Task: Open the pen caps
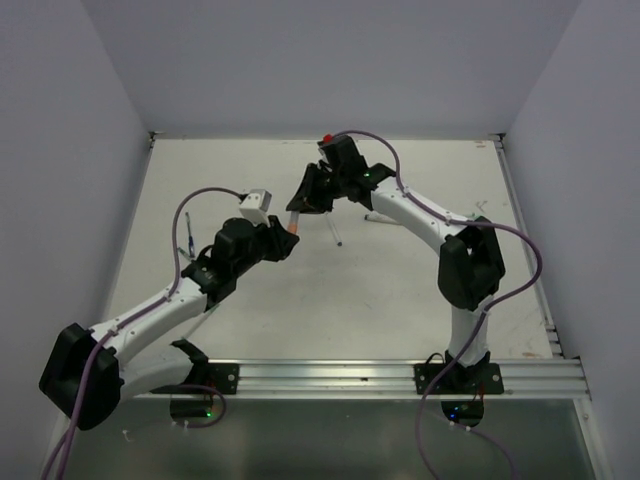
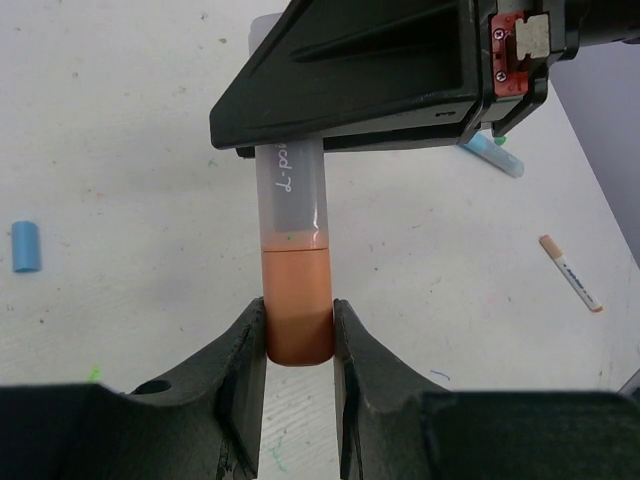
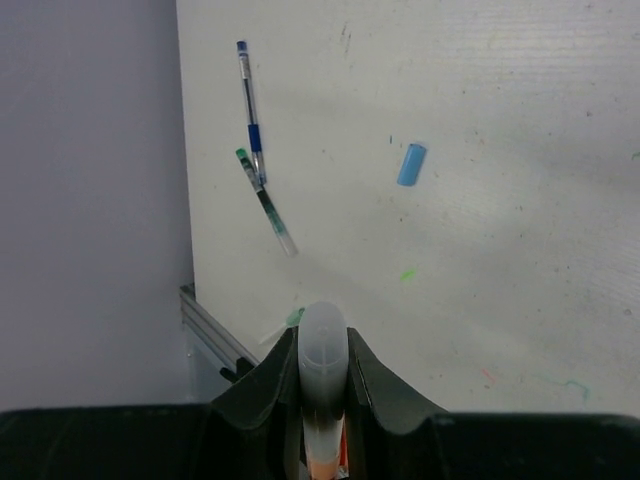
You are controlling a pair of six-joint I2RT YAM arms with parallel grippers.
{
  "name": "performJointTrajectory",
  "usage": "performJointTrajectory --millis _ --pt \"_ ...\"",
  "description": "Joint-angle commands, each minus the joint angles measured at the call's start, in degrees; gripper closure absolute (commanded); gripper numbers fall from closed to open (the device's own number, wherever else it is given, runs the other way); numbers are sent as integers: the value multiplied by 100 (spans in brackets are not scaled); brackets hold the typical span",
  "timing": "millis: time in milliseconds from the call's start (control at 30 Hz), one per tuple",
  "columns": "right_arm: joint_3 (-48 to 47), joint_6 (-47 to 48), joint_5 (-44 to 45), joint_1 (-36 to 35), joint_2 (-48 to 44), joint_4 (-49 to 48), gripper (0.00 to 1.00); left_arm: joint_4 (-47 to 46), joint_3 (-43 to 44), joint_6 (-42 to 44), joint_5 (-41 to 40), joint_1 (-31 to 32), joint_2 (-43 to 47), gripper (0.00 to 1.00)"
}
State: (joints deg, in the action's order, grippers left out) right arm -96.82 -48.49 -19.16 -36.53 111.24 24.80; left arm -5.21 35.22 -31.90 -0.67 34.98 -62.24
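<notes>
The spot on the bare tabletop beside the loose blue cap is empty. My left gripper will next pull the orange cap [image 2: 297, 300] off the pen's body and lower it onto that spot to release it.
A pen with a whitish barrel [image 2: 290, 195] and an orange cap [image 2: 297, 300] is held in the air between both grippers, above the table's middle [image 1: 294, 222]. My left gripper [image 2: 298, 322] is shut on the orange cap; the cap sits flush against the barrel. My right gripper [image 3: 323, 358] is shut on the whitish barrel [image 3: 323, 328], whose rounded end sticks out past the fingertips. In the top view the left gripper [image 1: 285, 240] and right gripper [image 1: 312, 196] face each other closely. A loose blue cap [image 2: 26, 246] lies on the table, also shown in the right wrist view [image 3: 411, 164].
A blue pen [image 3: 249, 110] and a green-ended pen [image 3: 266, 202] lie near the left table edge [image 1: 188, 245]. An orange-tipped pen [image 2: 571, 272] and a light-blue-ended pen [image 2: 495, 153] lie under the right arm. A metal rail [image 1: 400, 378] runs along the near edge.
</notes>
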Motion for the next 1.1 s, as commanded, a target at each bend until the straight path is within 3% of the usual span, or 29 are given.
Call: performJointTrajectory --millis 0,133,367,433,500,567,633,800,967,1067 --pt "-379 85 1062 998 -51 -995 100 918 -129 123 672 211 -25 100" --pt "-1058 375 1440 1104 266 -467 100 653 -340 44 892 211 -52 100" --pt "-1147 894 1617 1210 407 -915 100 31 -551 132 1866 211 501 100" --pt "-1129 973 1242 1262 469 -1240 100 -146 -657 9 2026 211 809 100" --pt "-1059 1017 1221 1280 442 -1258 100 272 -386 17 1703 202 775 100" --pt "-858 973 1134 1280 355 -1153 100 1257 -70 184 942 202 635 100" --pt "-726 1095 1011 1280 259 -977 100 1583 212 211 578 193 424 100" --pt "-40 1543 580 1280 3 -486 100 2375 793 -289 -1267 167 -129 100" --pt "75 2448 413 1280 82 648 100 2490 943 -562 -1673 -184 -482 100" --pt "84 2756 316 1280 300 938 100 2429 873 -616 -1499 -797 -570 100"
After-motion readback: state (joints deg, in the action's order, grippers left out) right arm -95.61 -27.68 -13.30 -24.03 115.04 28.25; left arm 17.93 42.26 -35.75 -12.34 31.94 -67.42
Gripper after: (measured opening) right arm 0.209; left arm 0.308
